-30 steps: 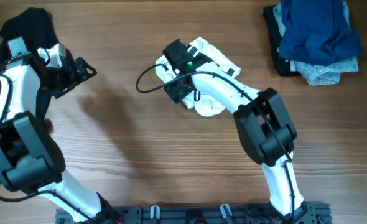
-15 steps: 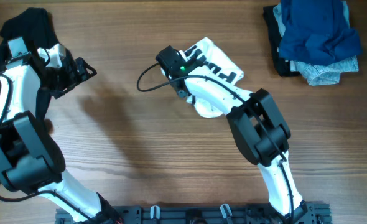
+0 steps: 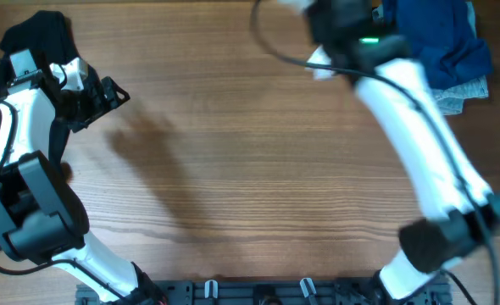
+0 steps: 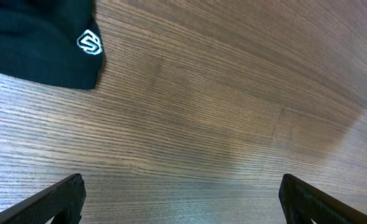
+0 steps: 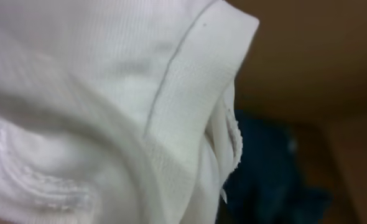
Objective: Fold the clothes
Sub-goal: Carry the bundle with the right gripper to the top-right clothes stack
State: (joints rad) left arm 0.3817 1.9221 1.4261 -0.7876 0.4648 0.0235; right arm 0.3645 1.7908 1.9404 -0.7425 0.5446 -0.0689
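Observation:
The T-shirt (image 5: pixel 96 106) should next go to the right in the overhead view with my right gripper, then down onto the dark blue garment (image 5: pixel 267 168) to be released, because clothes are piled there.
The white T-shirt (image 5: pixel 96 106) fills the right wrist view up close and hides the fingers. From overhead, my right gripper (image 3: pixel 341 25) is a blur at the back right, shut on the T-shirt, and white cloth (image 3: pixel 320 61) trails beside it. Behind it lies a pile of clothes, dark blue (image 3: pixel 441 38) on top and pale teal (image 3: pixel 455 97) beneath; the right wrist view also catches the dark blue garment (image 5: pixel 270 180). A black garment (image 3: pixel 36 34) with a white logo (image 4: pixel 89 42) lies at the back left. My left gripper (image 3: pixel 106 93) hangs open over bare wood (image 4: pixel 181 186), just right of it.
The wooden table (image 3: pixel 233 169) spreads between the two arms. A black rail (image 3: pixel 258 292) runs along the front edge at the arm bases. The right arm's white link (image 3: pixel 428 144) slants across the right side.
My right gripper shut on the white T-shirt at the table's middle, then swept it up and to the back right, towards the pile. The left arm stayed still.

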